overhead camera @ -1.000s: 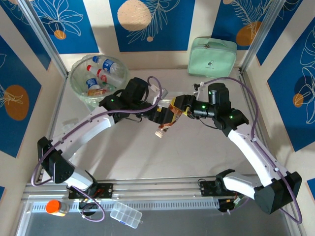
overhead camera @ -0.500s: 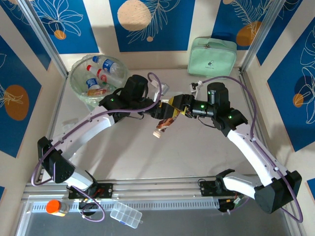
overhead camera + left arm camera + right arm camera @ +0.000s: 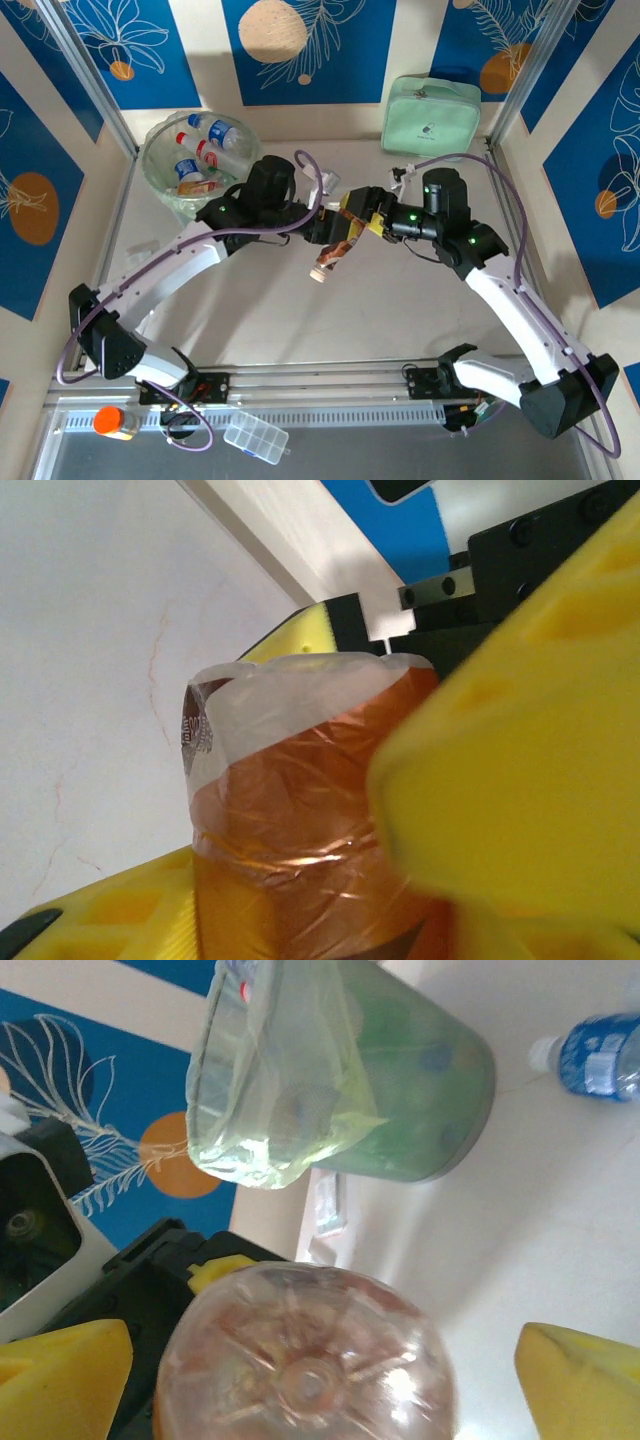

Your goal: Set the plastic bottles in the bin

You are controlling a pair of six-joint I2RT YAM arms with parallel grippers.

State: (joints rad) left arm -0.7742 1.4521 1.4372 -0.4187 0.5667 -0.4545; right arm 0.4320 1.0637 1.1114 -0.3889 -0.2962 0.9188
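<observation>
The bin stands outward of my left gripper, so it should next swing outward, away from the right gripper, over the bin's opening and release the bottle.
An orange-labelled plastic bottle hangs tilted above the table's middle, its cap pointing down toward me. My left gripper is shut on its labelled body, with yellow fingers pressing both sides. My right gripper stands open just right of the bottle's base, with its fingers wide apart and clear of the plastic. The bin, lined with a pale green bag, sits at the back left and holds several bottles. In the right wrist view the bin is ahead, and a blue-labelled bottle lies on the table beside it.
A mint-green zippered case stands against the back wall on the right. An orange-capped jar and a clear compartment box lie on the near ledge in front of the arm bases. Metal frame posts flank the table.
My right gripper has opened and let go of the orange-labelled bottle. The left gripper has closed onto it and now carries it alone; the bottle shifted slightly.
</observation>
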